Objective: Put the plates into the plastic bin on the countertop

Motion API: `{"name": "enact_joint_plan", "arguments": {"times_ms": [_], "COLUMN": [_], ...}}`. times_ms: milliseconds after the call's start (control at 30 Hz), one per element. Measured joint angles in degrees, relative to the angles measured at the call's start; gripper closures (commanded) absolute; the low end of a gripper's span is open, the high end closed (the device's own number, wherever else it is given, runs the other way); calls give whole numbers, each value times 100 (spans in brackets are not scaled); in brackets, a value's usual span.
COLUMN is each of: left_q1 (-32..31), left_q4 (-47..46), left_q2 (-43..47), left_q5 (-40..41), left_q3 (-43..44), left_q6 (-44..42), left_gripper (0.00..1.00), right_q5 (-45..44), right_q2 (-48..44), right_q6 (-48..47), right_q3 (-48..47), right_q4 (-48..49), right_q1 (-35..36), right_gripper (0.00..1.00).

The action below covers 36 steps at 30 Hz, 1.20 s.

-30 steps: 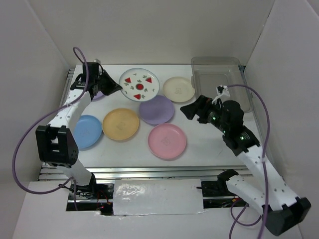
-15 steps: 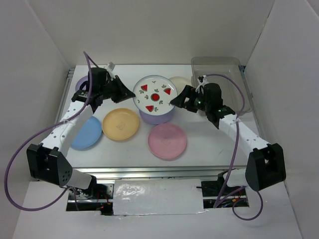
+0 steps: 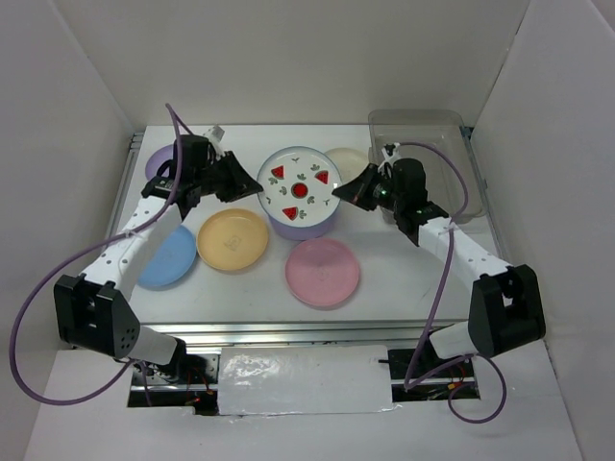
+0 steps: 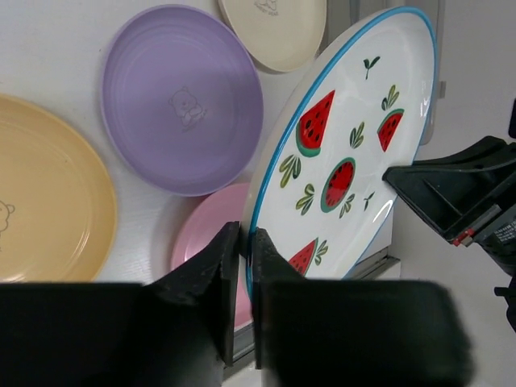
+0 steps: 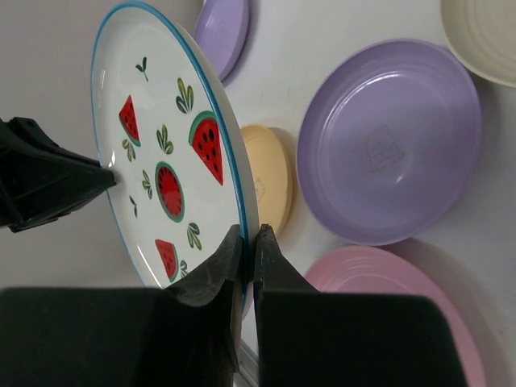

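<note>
Next, the right gripper carries the white plate over the plastic bin (image 3: 418, 117), then down inside it, and then I release the plate's rim.
The white plate with red fruit slices (image 3: 300, 189) hangs tilted above the countertop (image 3: 404, 259), over a lilac plate (image 3: 300, 229). My right gripper (image 3: 338, 195) is shut on its right rim; in the right wrist view the gripper (image 5: 249, 234) pinches the blue-edged rim of the plate (image 5: 161, 161). My left gripper (image 3: 252, 189) is at the opposite rim. In the left wrist view that gripper (image 4: 244, 234) straddles the plate (image 4: 347, 153) with a thin gap at one finger, so it is open. The plastic bin (image 3: 418, 117) stands at the back right.
On the countertop lie a cream plate (image 3: 350, 159), a yellow-orange plate (image 3: 232, 239), a blue plate (image 3: 163, 259), a pink plate (image 3: 323, 272) and a second lilac plate (image 3: 156, 161) behind the left arm. White walls close in on both sides.
The left gripper carried the fruit plate right. The right arm swung in and shut on the far rim. The left jaws have loosened.
</note>
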State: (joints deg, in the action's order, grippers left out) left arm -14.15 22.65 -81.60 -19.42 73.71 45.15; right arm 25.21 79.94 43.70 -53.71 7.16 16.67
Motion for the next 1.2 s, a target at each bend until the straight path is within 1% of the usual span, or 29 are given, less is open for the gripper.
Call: {"name": "enact_joint_plan", "arguments": {"times_ms": [33,100,133,200,300,467,533,600,700,833,900,933,1033,1067,1100,1133,1200], "left_q1": [2,4,4,15,138,555,754,957,1193,1320,1353,1388,1537,1593,1644,1690,1768], "left_q4": [-39,-90,-140,-168,-70,345,487,603,699,748,798,811,824,824,824,824,822], "left_q2": [-13,-72,-111,-160,-190,52,262,485,697,739,739,739,739,734,730,713,669], "left_q5": [-4,-31,-17,79,376,1167,1311,1349,1362,1322,1292,1276,1189,1165,1152,1141,1141], "left_q3": [4,107,201,400,680,730,636,525,404,170,13,-52,-208,-240,-262,-269,-271], "left_q6": [24,118,203,284,337,275,164,59,-177,-446,-481,-490,-511,-522,-553,-575,-588], "left_gripper": [60,24,1,1,1,1,1,1,1,1,1,1,1,1,1,1,1], "right_q5": [-7,-44,-133,-315,-717,-1366,-1493,-1596,-1578,-1475,-1453,-1449,-1471,-1508,-1532,-1550,-1545], "right_q2": [-11,-37,-48,-57,-107,-44,260,811,1606,2522,2756,2817,2951,3010,3071,3123,3191], "right_q6": [72,201,256,374,658,1152,1257,1362,1462,1412,1414,1416,1419,1421,1436,1475,1587], "right_q3": [35,131,197,295,369,291,57,-313,-719,-1335,-1504,-1556,-1812,-1923,-2041,-2151,-2328], "right_q4": [26,79,68,13,-280,-568,-592,-542,-409,-643,-688,-699,-782,-787,-778,-772,-643], "right_q1": [-28,-90,-164,-339,-879,-2312,-2809,-3167,-3418,-3442,-3421,-3416,-3366,-3353,-3338,-3329,-3311], "right_gripper": [100,100,100,100,100,100,100,100,100,100,99,93,93,86,74,60,42]}}
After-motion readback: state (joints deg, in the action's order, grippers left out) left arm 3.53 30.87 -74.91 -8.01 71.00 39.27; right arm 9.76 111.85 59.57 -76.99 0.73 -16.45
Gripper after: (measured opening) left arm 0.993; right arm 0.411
